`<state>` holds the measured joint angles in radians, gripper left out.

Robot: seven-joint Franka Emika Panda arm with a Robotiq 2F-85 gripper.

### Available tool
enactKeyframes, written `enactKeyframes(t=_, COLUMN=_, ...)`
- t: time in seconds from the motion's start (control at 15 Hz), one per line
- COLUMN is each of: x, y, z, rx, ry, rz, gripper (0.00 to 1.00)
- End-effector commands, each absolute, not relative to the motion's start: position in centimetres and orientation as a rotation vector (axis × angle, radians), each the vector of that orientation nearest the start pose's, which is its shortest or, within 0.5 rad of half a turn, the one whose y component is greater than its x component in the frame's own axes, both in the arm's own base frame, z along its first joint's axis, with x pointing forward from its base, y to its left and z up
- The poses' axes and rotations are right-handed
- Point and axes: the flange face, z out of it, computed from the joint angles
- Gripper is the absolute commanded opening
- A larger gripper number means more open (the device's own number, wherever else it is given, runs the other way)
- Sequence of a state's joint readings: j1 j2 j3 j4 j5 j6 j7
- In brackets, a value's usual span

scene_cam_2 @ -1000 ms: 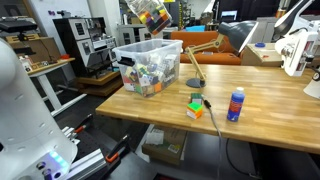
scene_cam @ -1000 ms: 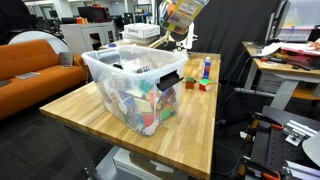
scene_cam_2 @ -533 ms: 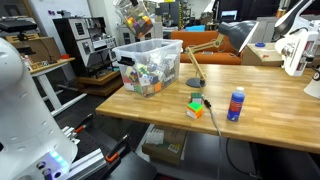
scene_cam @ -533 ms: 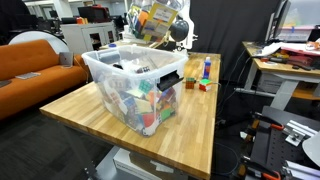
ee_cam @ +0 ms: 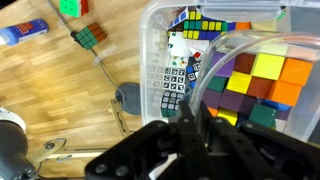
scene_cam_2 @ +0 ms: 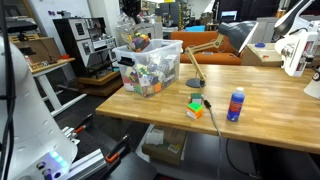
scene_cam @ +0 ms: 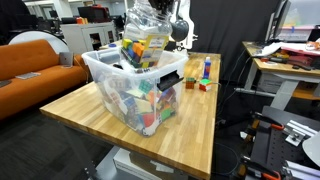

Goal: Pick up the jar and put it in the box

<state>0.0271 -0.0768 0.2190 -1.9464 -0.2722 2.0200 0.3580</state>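
The jar (scene_cam: 143, 45) still sticks up above the box's edge, so the robot's gripper should next lower the jar over the puzzle cubes and then let go of the jar's rim.
The jar (scene_cam: 143, 45) is clear plastic and holds coloured blocks. It hangs tilted in the top of the clear box (scene_cam: 112, 75), which holds several puzzle cubes. My gripper (ee_cam: 190, 128) is shut on the jar's rim (ee_cam: 205, 85) and shows above the box in an exterior view (scene_cam: 160, 14). In an exterior view the jar (scene_cam_2: 135, 42) sits at the box's (scene_cam_2: 165, 62) upper edge, with the arm above it. The jar's lower part is just inside the top of the box, still in plain sight.
On the wooden table beside the box lie a blue bottle (scene_cam_2: 236, 103), two puzzle cubes (scene_cam_2: 195, 108) and a desk lamp (scene_cam_2: 192, 82) with its cable. The wrist view shows the bottle (ee_cam: 25, 33), both cubes (ee_cam: 90, 35) and the lamp base (ee_cam: 130, 97).
The jar was high above the far side of the box. It has come across and down, and now sits in the box's opening, still held.
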Motion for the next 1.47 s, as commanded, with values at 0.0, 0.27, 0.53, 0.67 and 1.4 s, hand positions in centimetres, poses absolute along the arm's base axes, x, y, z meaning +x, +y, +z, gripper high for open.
enactKeyframes(t=0.0, x=55.6, y=12.4, z=52.0, rx=-3.367, ry=-0.098, rz=-0.251, gripper=0.03)
enactKeyframes(t=0.27, x=56.5, y=12.6, z=49.8, rx=-3.378, ry=-0.174, rz=-0.136, gripper=0.03)
enactKeyframes(t=0.53, x=57.2, y=13.1, z=47.5, rx=-3.366, ry=-0.236, rz=-0.061, gripper=0.03)
enactKeyframes(t=0.67, x=57.5, y=13.4, z=46.2, rx=-3.358, ry=-0.263, rz=-0.027, gripper=0.03)
enactKeyframes(t=1.4, x=58.7, y=16.2, z=44.1, rx=-3.326, ry=-0.315, rz=0.006, gripper=0.43)
